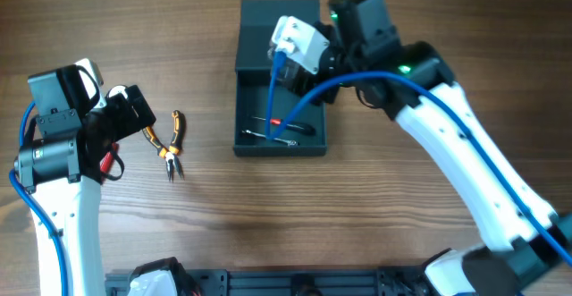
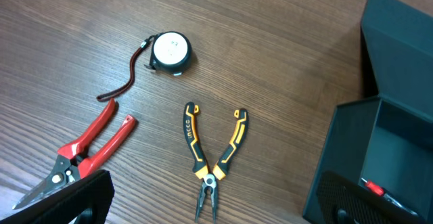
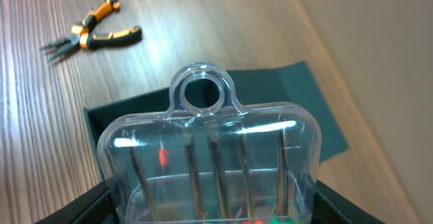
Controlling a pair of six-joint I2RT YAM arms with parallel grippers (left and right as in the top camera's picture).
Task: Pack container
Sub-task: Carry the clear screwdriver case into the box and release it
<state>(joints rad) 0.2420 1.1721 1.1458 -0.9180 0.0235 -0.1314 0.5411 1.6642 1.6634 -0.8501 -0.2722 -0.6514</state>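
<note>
My right gripper should next lower the clear plastic case into free space between the screwdriver and the lid in the open container.
The dark teal-grey container stands open at the table's middle, its lid laid back behind it. A red-and-black screwdriver lies inside. My right gripper is shut on a clear plastic case of thin screwdrivers and holds it above the container. My left gripper is open and empty, hovering over the orange-and-black pliers, which lie on the table left of the container.
Red-handled snips and a round tape measure with a dark strap lie on the wood left of the pliers. The left arm hides most of them in the overhead view.
</note>
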